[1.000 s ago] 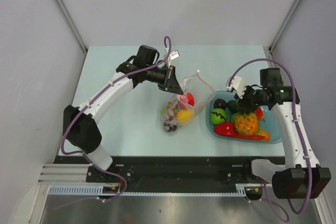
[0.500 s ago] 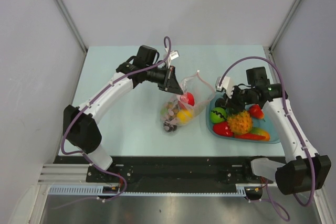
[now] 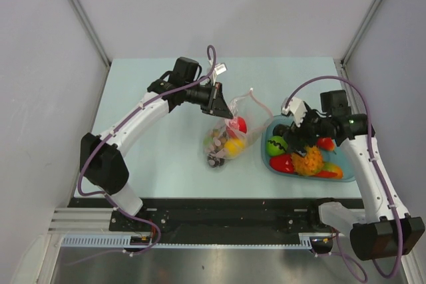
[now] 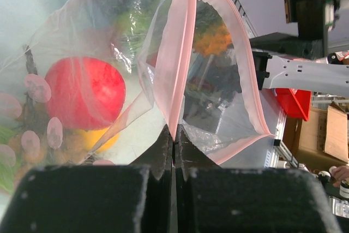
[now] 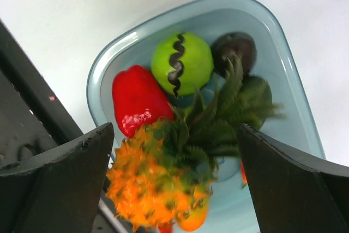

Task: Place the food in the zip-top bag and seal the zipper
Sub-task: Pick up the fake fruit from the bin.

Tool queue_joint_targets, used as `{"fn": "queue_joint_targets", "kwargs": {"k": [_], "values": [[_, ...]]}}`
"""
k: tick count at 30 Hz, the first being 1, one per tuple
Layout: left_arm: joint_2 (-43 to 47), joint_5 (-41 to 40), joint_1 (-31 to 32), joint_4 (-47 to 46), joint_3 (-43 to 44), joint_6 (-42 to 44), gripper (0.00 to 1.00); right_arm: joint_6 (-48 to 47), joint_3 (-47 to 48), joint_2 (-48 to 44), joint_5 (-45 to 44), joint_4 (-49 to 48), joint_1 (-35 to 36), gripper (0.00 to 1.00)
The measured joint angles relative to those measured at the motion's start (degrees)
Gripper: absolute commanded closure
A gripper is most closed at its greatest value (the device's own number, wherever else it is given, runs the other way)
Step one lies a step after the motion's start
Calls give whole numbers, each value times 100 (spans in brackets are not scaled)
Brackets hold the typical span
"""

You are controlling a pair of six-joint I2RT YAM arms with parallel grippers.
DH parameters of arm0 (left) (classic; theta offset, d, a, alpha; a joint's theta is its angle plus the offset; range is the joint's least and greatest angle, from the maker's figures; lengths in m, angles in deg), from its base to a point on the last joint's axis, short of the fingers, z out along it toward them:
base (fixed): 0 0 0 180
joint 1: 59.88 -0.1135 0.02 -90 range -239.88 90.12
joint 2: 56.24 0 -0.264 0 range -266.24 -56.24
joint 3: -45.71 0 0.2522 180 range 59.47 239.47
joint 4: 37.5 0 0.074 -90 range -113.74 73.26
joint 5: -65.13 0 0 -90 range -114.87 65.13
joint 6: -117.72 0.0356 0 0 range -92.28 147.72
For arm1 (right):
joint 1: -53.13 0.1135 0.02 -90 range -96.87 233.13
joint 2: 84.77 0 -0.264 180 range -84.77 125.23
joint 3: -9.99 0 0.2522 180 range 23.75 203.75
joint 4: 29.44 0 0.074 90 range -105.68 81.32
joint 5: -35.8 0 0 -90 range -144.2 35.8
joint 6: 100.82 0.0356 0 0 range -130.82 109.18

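Note:
The right gripper turns in line with the pineapple next, then lowers to the pineapple's top, since the pineapple's green top (image 5: 218, 118) slants toward one finger.
The clear zip-top bag (image 3: 229, 131) lies mid-table with its mouth lifted. My left gripper (image 3: 223, 108) is shut on the pink zipper (image 4: 182, 42) strip at the mouth, which hangs open beside the pinch (image 4: 173, 135). A red ball (image 4: 84, 94), a yellow piece (image 4: 101, 137) and a brown grape cluster (image 3: 214, 143) are food inside the bag. My right gripper (image 5: 174, 129) stands wide open over the tray, gripping nothing. Below it lies the orange pineapple (image 5: 158, 189) with its green crown (image 5: 218, 118), seen from above as the pineapple (image 3: 307, 159).
The light blue tray (image 3: 266, 154) at the right holds a green ball with a black wavy line (image 5: 181, 64), a red pepper (image 5: 136, 99), a dark round piece (image 5: 234, 47) and other pieces. The tray's rim (image 5: 98, 80) sits close to the bag's right side.
My right gripper has opened, from shut to wide, and shifted slightly left over the tray; the pineapple now lies loose beneath it. The left gripper and bag have not moved.

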Motion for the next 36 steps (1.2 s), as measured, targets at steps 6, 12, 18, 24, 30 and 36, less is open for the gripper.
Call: {"fn": "queue_joint_targets", "kwargs": {"k": [6, 12, 18, 24, 30, 36], "values": [[4, -7, 0, -76, -24, -68, 100, 929, 485, 216, 20, 39, -791, 0], [9, -24, 0, -144, -114, -118, 100, 1569, 688, 391, 168, 223, -1228, 0], [24, -20, 0, -175, -140, -118, 100, 1541, 732, 1154, 203, 577, -1082, 0], [37, -20, 0, -184, -166, -114, 100, 1615, 723, 1681, 85, 448, -610, 0], [107, -24, 0, -184, -188, -109, 100, 1770, 531, 2131, -208, 254, -334, 0], [232, -42, 0, -201, -326, -109, 100, 1768, 483, 2249, -529, 223, -245, 17]]}}
